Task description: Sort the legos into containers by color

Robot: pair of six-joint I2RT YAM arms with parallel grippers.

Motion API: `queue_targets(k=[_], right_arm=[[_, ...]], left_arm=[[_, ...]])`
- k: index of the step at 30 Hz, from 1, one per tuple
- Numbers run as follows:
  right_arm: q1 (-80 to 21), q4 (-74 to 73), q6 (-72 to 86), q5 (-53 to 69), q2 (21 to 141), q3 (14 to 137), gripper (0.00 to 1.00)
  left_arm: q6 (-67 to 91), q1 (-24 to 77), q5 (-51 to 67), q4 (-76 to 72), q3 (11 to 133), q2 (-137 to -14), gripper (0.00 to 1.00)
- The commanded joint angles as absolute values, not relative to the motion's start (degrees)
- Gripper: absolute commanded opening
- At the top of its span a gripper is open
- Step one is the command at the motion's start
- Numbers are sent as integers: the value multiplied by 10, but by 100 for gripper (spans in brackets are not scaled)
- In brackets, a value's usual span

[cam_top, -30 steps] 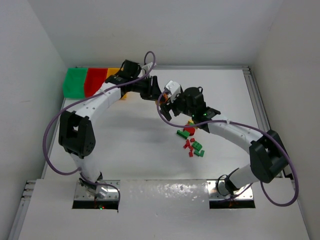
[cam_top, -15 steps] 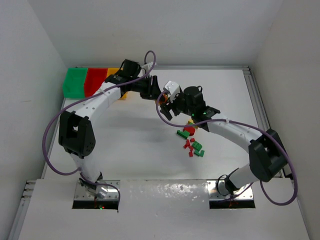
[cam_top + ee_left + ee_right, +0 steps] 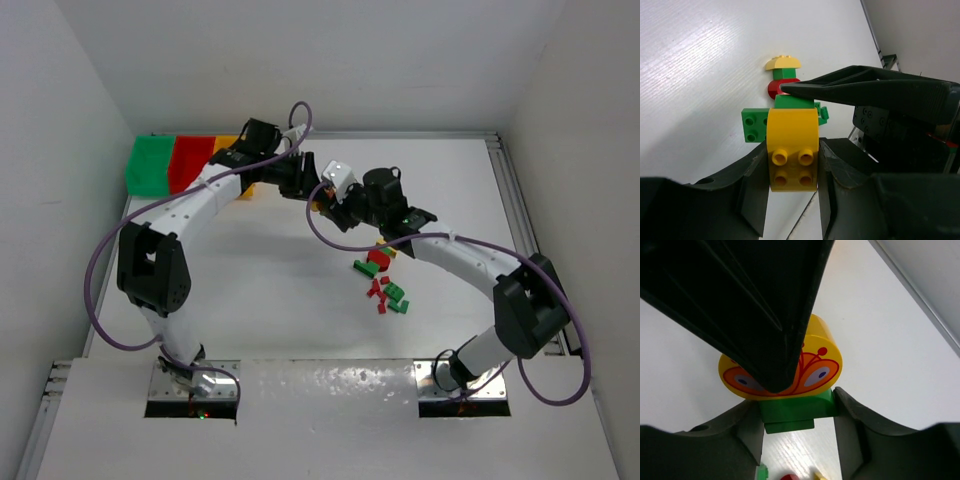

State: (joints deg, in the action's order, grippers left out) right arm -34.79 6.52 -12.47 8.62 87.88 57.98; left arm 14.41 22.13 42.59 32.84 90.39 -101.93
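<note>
My left gripper pulls away from the green brick next and shifts left in the top view. It then releases over the yellow container (image 3: pixel 226 144), since the held brick is yellow.
A yellow rounded brick (image 3: pixel 792 135) with a butterfly print (image 3: pixel 825 365) is joined to a green brick (image 3: pixel 797 409). My left gripper (image 3: pixel 792 150) is shut on the yellow brick. My right gripper (image 3: pixel 797 405) faces it, with both fingers pressed on the sides of the green brick (image 3: pixel 790 102). The two grippers meet above the table's middle back, left (image 3: pixel 312 192) and right (image 3: pixel 328 205). Loose legos (image 3: pixel 385 285) in red, green and yellow lie in a pile below the right arm. The containers stand at the back left: green (image 3: pixel 150 165), red (image 3: pixel 188 162), and yellow (image 3: pixel 226 146), which is partly hidden by the left arm.
Under the held pieces the left wrist view shows a flat green brick (image 3: pixel 754 125), a red round piece (image 3: pixel 774 89) and a yellow dome (image 3: pixel 782 62) on the white table. A metal rail (image 3: pixel 510 190) runs along the table's right edge.
The right gripper has moved slightly left toward the left gripper and its jaws have narrowed onto the green brick. The left arm has held still.
</note>
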Motion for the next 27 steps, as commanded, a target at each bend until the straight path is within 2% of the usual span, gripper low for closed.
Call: queue_targets(k=[1, 4, 5, 8, 20, 27], right_arm=[[-349, 76, -131, 95, 873, 597, 46], [-348, 79, -130, 101, 871, 595, 30], [-349, 79, -130, 108, 872, 594, 18], [-348, 87, -127, 109, 867, 585, 0], [-348, 80, -103, 98, 837, 473, 0], [-349, 94, -82, 91, 834, 455, 0]], left_arm=[[134, 224, 433, 320, 930, -1005, 0], [134, 225, 433, 322, 922, -1008, 0], [133, 225, 433, 323, 919, -1008, 0], [125, 225, 420, 331, 918, -1014, 0], [104, 200, 366, 338, 1000, -1038, 0], [102, 199, 376, 338, 986, -1035, 0]])
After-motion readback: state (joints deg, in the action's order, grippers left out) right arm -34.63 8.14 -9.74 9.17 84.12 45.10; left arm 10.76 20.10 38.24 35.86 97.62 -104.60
